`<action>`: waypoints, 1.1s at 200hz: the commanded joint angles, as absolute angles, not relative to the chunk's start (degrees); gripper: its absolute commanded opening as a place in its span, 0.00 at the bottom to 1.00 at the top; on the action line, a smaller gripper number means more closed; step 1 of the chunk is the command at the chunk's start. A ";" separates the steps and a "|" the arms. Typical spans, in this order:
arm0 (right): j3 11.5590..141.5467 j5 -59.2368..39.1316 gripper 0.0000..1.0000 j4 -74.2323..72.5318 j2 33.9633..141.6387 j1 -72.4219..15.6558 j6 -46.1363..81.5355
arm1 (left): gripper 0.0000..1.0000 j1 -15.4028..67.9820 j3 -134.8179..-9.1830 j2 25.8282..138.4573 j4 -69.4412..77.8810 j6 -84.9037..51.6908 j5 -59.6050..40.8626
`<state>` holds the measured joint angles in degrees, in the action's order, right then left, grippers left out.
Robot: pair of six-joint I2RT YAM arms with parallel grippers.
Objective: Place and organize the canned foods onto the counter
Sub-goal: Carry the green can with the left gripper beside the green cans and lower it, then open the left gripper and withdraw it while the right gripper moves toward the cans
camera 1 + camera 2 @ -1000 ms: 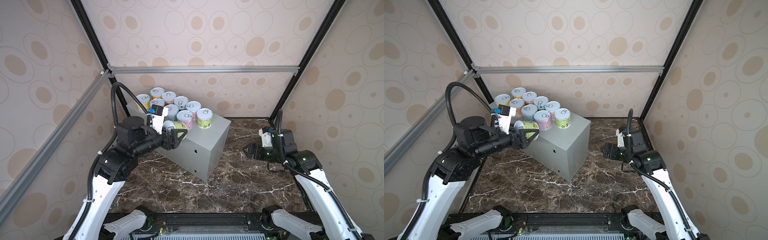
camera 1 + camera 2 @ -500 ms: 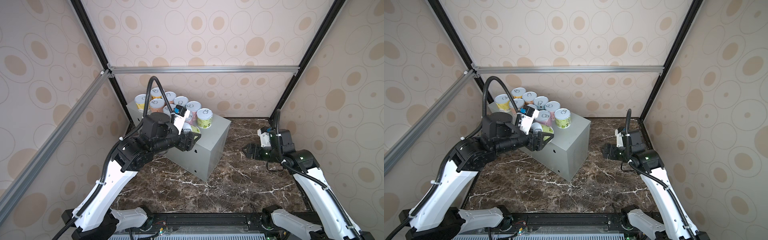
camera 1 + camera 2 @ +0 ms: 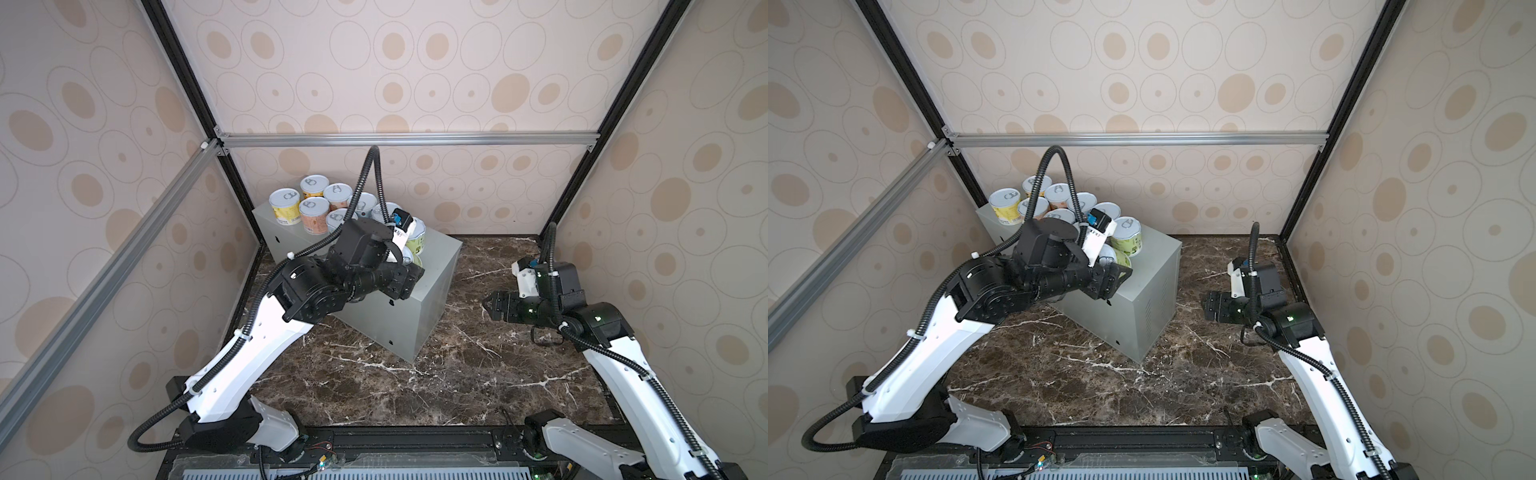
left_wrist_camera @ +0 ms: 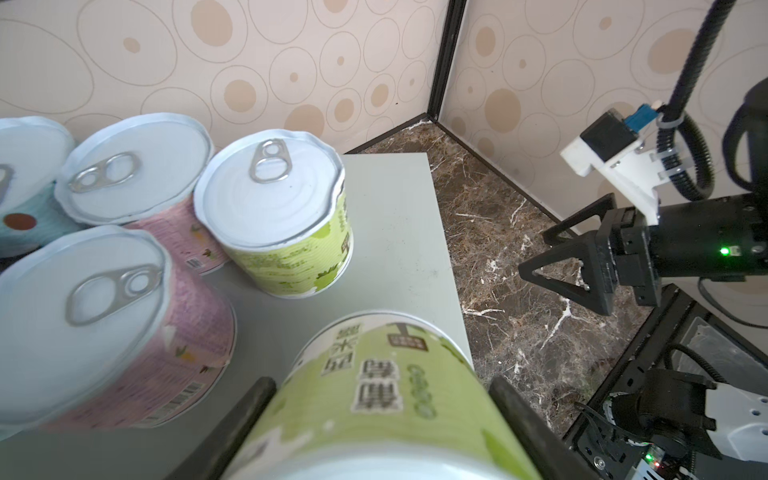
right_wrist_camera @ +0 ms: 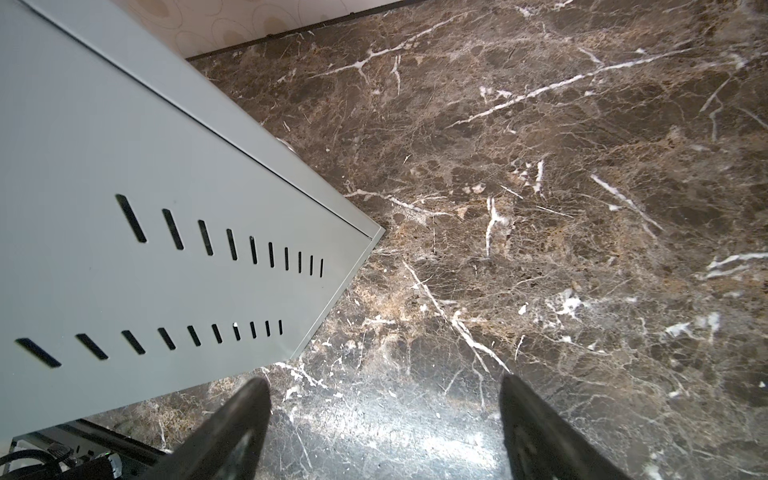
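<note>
The counter's bare front part is below my left gripper, so next I will lower it toward the counter's edge by the marble floor and release the green-labelled can (image 3: 1113, 257).
My left gripper (image 4: 382, 403) is shut on a green-labelled can (image 4: 374, 390), gripping its sides. In both top views it holds that can (image 3: 1113, 257) over the bare front part of the grey counter (image 3: 432, 303). A standing green can (image 3: 417, 240) is just behind it. Whether the held can touches the counter top I cannot tell. Several more cans (image 3: 284, 206) stand grouped at the counter's back left, among them two pink ones (image 4: 112, 320). My right gripper (image 3: 491, 309) hangs open and empty over the marble floor, to the right of the counter (image 5: 124, 174).
The dark marble floor (image 3: 478, 365) lies in front of and to the right of the counter. Patterned walls with black frame posts (image 3: 582, 158) close the cell. The counter's right edge (image 4: 440, 232) drops to the floor near the held can.
My left arm has swung right and forward, carrying the green can from the counter's left side to over its front part. The right arm has stayed put.
</note>
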<state>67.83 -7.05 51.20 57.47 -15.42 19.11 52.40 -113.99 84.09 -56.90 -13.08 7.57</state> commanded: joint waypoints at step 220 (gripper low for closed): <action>70.72 -12.85 0.92 49.48 47.24 -15.73 16.49 | 0.99 54.49 -126.84 91.57 -58.65 -11.60 21.00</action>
